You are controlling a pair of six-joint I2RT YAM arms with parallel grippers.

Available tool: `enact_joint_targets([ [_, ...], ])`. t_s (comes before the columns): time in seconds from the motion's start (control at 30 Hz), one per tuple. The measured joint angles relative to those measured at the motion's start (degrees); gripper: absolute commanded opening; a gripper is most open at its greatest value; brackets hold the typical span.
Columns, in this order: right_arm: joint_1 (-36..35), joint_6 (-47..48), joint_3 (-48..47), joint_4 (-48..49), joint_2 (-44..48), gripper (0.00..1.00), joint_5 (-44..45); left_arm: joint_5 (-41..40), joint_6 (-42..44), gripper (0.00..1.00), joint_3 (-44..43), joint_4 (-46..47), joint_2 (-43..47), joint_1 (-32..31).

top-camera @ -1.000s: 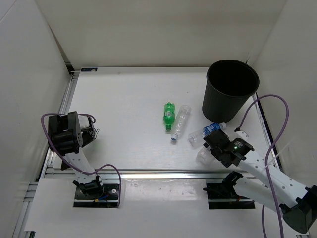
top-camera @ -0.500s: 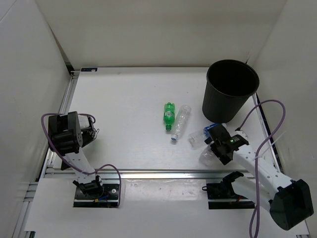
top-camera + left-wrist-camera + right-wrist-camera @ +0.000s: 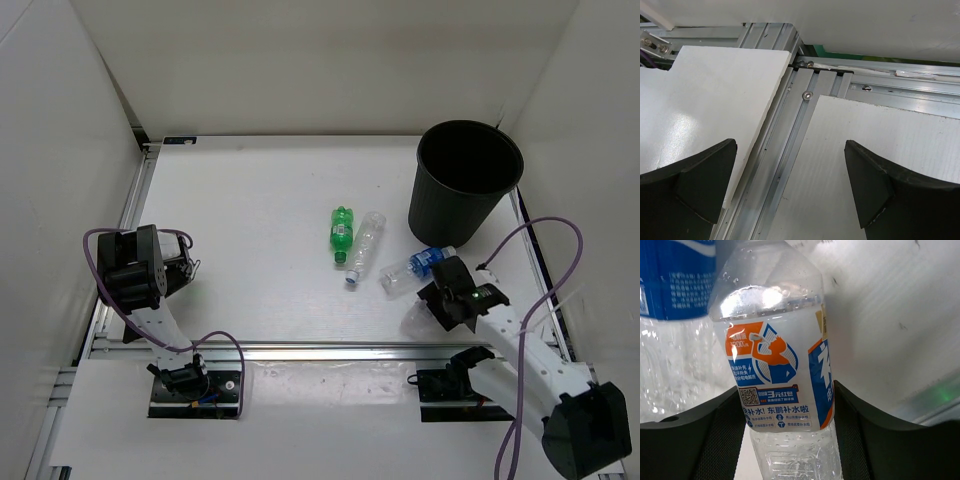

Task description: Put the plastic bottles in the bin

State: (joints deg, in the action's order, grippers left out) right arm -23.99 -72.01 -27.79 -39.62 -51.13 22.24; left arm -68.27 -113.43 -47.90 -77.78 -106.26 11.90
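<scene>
The black bin's rim is well above the table. So my right gripper should lift the clear bottle outward over the bin's opening (image 3: pixel 470 158) next, then release it.
My right gripper (image 3: pixel 787 427) is shut on a clear plastic bottle (image 3: pixel 777 370) with a blue, orange and white label, its fingers (image 3: pixel 860 435) pressed against both sides. From above, that gripper (image 3: pixel 432 303) sits low at the table's front right, and the held bottle (image 3: pixel 412 316) shows only partly under it. A second blue-labelled bottle (image 3: pixel 418 267) (image 3: pixel 677 280) lies just beyond. The green bottle (image 3: pixel 340 233) and a plain clear bottle (image 3: pixel 366 245) lie side by side mid-table. The black bin (image 3: pixel 462 185) stands upright at the back right. My left gripper (image 3: pixel 790 185) hangs open over the left rail.
White walls close in the table on the left, back and right. An aluminium rail (image 3: pixel 300 349) runs along the near edge and another (image 3: pixel 790 145) along the left side. A purple cable (image 3: pixel 545 255) loops off the right arm beside the bin.
The right gripper has settled low over the near labelled bottle and its jaws have closed from wide open onto it. The left arm and the other bottles have not moved.
</scene>
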Motion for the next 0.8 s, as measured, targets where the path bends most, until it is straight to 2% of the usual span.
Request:
enact_joint_targets([
  [0.13, 0.0, -0.5, 0.7, -4.6, 6.9, 0.18, -2.5, 0.0, 0.0, 1.00, 0.0, 0.0, 0.0, 0.0],
  [0.27, 0.0, -1.1, -0.9, -10.9, 14.6, 0.13, -4.0, 0.0, 0.0, 1.00, 0.0, 0.0, 0.0, 0.0],
  [0.43, -0.1, -0.5, -9.5, -18.4, 21.3, 0.07, -4.2, 0.0, 0.0, 1.00, 0.0, 0.0, 0.0, 0.0],
  [0.53, -0.1, 1.2, -16.9, -20.6, 22.3, 0.01, -4.1, 0.0, 0.0, 1.00, 0.0, 0.0, 0.0, 0.0],
  [0.8, -0.1, 11.4, -32.5, -21.3, 16.6, 0.01, 1.6, 0.0, 0.0, 1.00, 0.0, 0.0, 0.0, 0.0],
])
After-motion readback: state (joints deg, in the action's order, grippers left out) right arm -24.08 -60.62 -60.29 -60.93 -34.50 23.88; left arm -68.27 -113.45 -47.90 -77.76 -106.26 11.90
